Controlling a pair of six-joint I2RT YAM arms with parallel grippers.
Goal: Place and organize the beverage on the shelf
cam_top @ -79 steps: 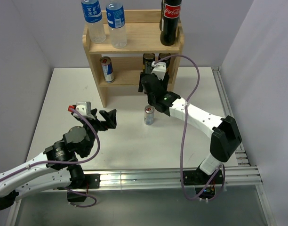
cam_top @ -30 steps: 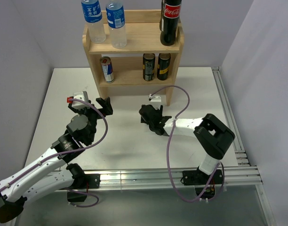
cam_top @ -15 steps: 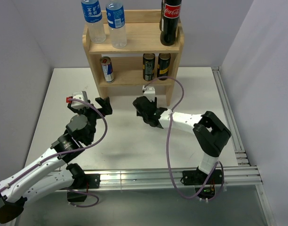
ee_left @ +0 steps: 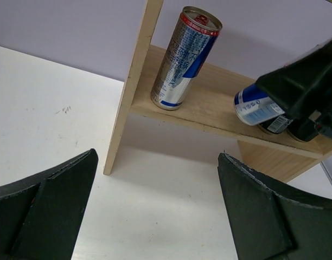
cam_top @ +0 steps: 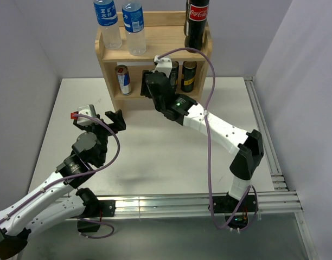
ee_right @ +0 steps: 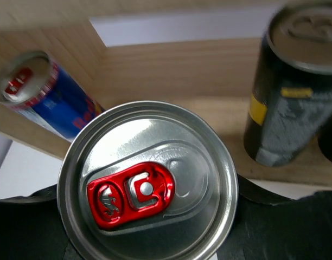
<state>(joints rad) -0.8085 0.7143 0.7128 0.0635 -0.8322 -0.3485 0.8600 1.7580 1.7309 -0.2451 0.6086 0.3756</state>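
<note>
Bare wood lies open just short of the dark cans. Next, my right gripper should move toward the matching can and down onto the lower board beside it.
The pale wooden shelf (cam_top: 160,44) stands at the back of the table. My right gripper (cam_top: 154,89) is shut on a silver-and-blue can with a red tab (ee_right: 147,187). It holds the can at the front of the lower tier. In the left wrist view this can (ee_left: 255,105) hangs tilted just over the lower board. A matching can (cam_top: 123,79) stands at the left of that tier, and dark cans (cam_top: 189,76) stand at its right. My left gripper (cam_top: 110,121) is open with nothing in it, high over the table, in front of the shelf's left panel.
Two water bottles (cam_top: 108,24) (cam_top: 134,27) and a cola bottle (cam_top: 197,24) stand on the top board. The right arm's purple cable (cam_top: 209,92) loops in front of the shelf's right side. An aluminium rail (cam_top: 263,130) runs along the table's right edge.
The right gripper closed on the can on the table, lifted it and carried it back and left to the shelf's lower tier. The left gripper drifted slightly left, still open.
</note>
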